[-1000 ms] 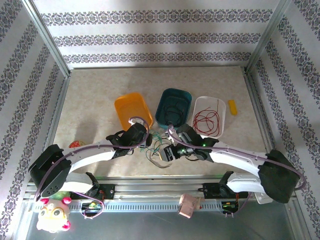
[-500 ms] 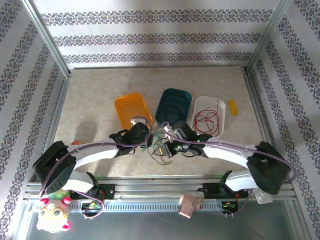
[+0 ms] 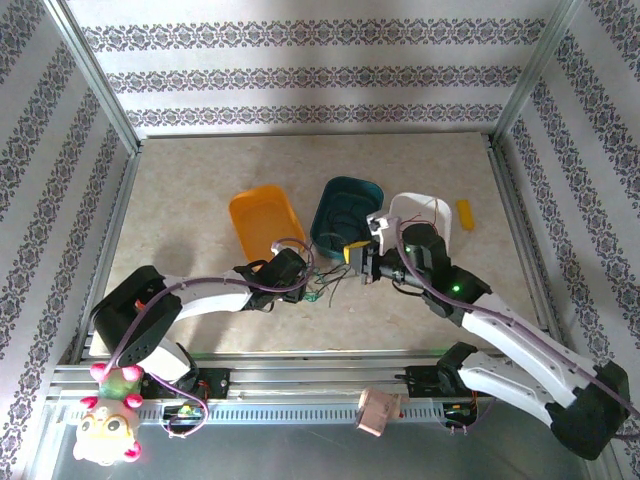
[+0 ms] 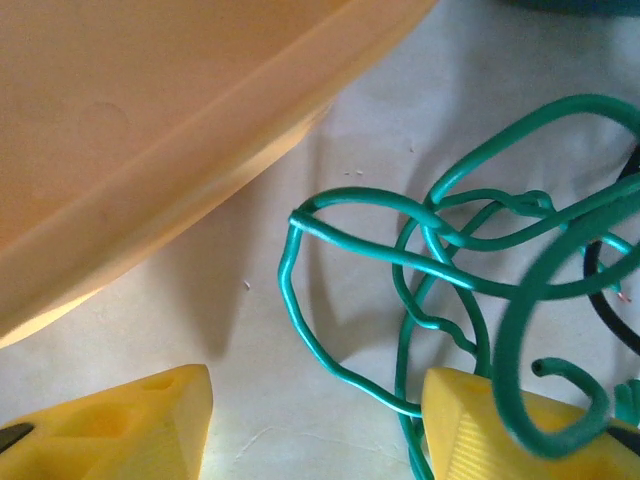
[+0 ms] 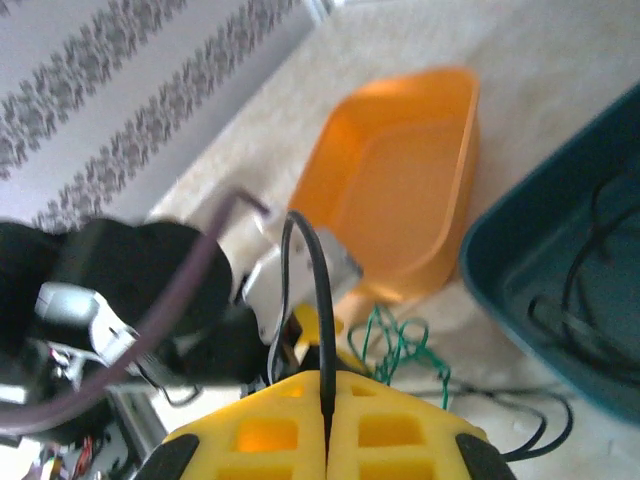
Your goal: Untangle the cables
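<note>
Other black cables lie on the bottom of the teal bin. My right gripper will next carry the black cable outward over the bottom of that bin, lower it and let it go.
A tangle of green cables [image 4: 450, 250] lies on the table beside the orange bin [image 4: 150, 120]. My left gripper [image 4: 315, 400] is open and low over it, and one green strand runs against the right finger [image 4: 500, 430]. From above, the left gripper [image 3: 305, 275] sits at the tangle [image 3: 320, 287]. My right gripper [image 5: 328, 385] is shut on a black cable [image 5: 322, 300] that arches up from the pads. It hangs raised at the teal bin's near edge [image 3: 360, 258]. More black cables [image 5: 590, 300] lie in the teal bin [image 3: 348, 190], and red cables [image 3: 434, 210] lie in the white bin.
Three bins stand in a row: the orange bin [image 3: 262, 215], the teal bin, and the white bin [image 3: 410, 203], which is partly under the right arm. A small yellow object [image 3: 466, 214] lies right of the white bin. A pink plush toy [image 3: 105, 430] sits at the front left.
The right arm has lifted and swung back towards the teal bin with the black cable in its grip. The left gripper has slid a little right to the green tangle.
</note>
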Robot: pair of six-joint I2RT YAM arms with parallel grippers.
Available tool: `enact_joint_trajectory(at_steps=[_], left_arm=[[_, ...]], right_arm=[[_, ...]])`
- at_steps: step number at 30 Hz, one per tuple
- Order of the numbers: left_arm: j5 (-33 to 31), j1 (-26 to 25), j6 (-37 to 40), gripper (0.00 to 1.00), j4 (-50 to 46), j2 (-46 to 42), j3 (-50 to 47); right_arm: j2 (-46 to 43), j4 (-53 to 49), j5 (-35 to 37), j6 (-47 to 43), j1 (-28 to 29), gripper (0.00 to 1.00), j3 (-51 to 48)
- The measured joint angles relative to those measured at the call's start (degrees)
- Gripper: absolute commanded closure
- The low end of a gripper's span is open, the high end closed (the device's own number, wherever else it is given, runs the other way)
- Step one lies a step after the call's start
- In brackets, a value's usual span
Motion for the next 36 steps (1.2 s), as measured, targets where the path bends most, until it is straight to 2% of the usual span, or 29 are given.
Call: enact_joint_trajectory(at_steps=[8,13,17,21,27,28,30,33,36], left_arm=[[0.22,0.0,0.22,0.44,0.02,0.61,0.31],[0.22,0.0,0.24,0.44,0.04,0.57,0.31],[0.2,0.0,0.24,0.43,0.04,-0.59,-0.2],[-0.28,0.0,0.22,0.4,0.0,-4.35,-1.27],[-2.16,0.0,0.22,0.37,0.02,-9.99,-1.31],[-2.47,0.0,0.22,0.36,0.0,-10.36,-1.31],[-3.08,0.0,0.22,0.36,0.0,-10.67,-1.31],[-3.61,0.0,0.22,0.34,-0.02,-10.69,-1.31],[-4.24,0.0,0.22,0.32,-0.04,-10.69,-1.31]], right_arm=[[-5.01,0.9,7.1,-1.31,-0.09,0.95,6.19],[-3.87,2.38,10.12,-3.48,-1.97,0.94,9.81],[1.49,5.64,9.79,-3.8,-6.32,0.94,11.37],[10.73,9.64,8.07,-2.93,-11.34,0.93,11.39],[25.81,14.08,6.69,-1.31,-13.94,0.91,11.76],[28.04,14.78,5.97,-0.83,-13.94,0.88,11.87],[33.4,15.54,4.07,1.36,-13.9,0.64,12.15],[38.53,14.38,2.82,3.39,-13.46,0.44,12.11],[37.66,13.09,4.26,4.42,-12.02,0.37,10.69]])
